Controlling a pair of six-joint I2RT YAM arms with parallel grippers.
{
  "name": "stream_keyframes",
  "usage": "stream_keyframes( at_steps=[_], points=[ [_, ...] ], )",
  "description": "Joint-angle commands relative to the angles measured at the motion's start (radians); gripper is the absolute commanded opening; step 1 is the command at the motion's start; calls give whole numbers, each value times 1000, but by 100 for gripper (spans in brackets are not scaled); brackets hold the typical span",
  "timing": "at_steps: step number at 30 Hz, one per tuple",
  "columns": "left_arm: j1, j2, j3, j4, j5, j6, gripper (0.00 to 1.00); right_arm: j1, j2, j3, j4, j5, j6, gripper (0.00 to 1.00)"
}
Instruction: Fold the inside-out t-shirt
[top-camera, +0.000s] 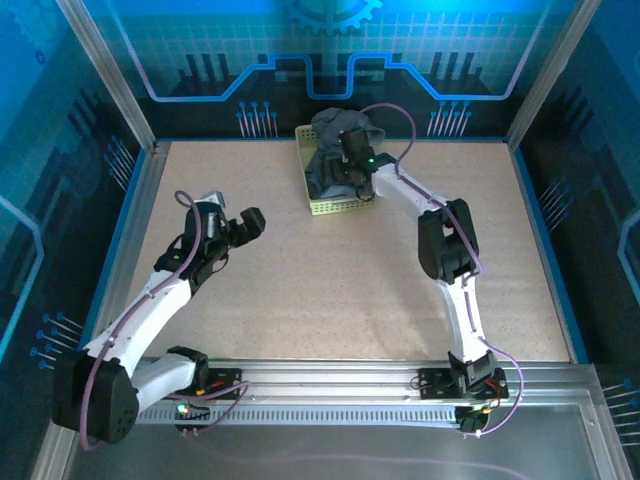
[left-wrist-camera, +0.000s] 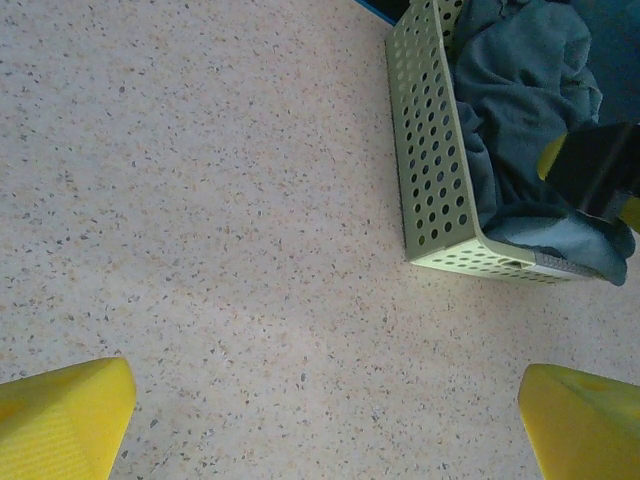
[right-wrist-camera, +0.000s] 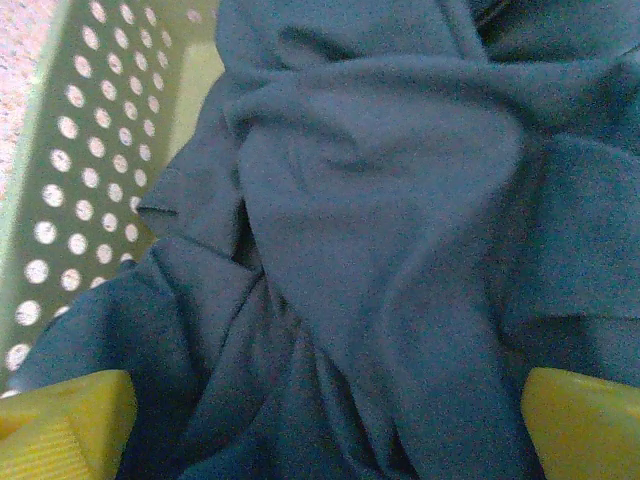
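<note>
The fingers of my right gripper are open and spread, and the fold lies below and between them. They will go down around the fold of cloth (right-wrist-camera: 415, 365) next and close on it.
The dark slate-grey t-shirt (top-camera: 336, 127) lies bunched up inside the pale green lattice basket (top-camera: 345, 208) at the back of the table. Its wrinkled folds (right-wrist-camera: 380, 200) spill over the basket wall (left-wrist-camera: 430, 150). My right gripper (top-camera: 347, 168) reaches down into the basket, open, with its yellow fingertips (right-wrist-camera: 60, 425) spread wide on either side of a ridge of cloth. My left gripper (top-camera: 243, 222) hovers open over bare table, well left of the basket, its yellow fingertips (left-wrist-camera: 60, 420) far apart with nothing between them.
The speckled beige tabletop (top-camera: 320, 290) stretches between both arms. Blue walls and metal rails (top-camera: 140, 190) fence the table's left, back and right sides. The basket's lower corner (left-wrist-camera: 470, 260) has grey cloth hanging over it.
</note>
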Motion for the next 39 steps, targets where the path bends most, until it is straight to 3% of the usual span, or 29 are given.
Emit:
stream_keyframes(
  at_steps=[1, 10, 13, 16, 21, 26, 31, 39],
  points=[
    [-10, 13, 32, -3, 31, 15, 99, 10, 89, 105, -97, 29, 19, 100],
    [-10, 24, 34, 15, 33, 8, 99, 10, 338, 445, -307, 45, 59, 100],
    [-10, 20, 29, 15, 34, 8, 99, 10, 382, 501, -332, 34, 78, 95],
    [-10, 16, 26, 14, 33, 7, 99, 11, 405, 523, -330, 6, 90, 82],
    [-9, 13, 26, 9, 33, 8, 99, 23, 383, 542, -310, -39, 69, 41],
    [-11, 17, 41, -17, 30, 1, 99, 60, 275, 547, -290, -21, -1, 17],
    [-13, 49, 70, -59, 33, -1, 99, 103, 129, 439, -246, 1, -31, 1],
    [-14, 77, 99, -97, 61, 4, 99, 144, -106, 282, -142, 122, -52, 0]
  ],
)
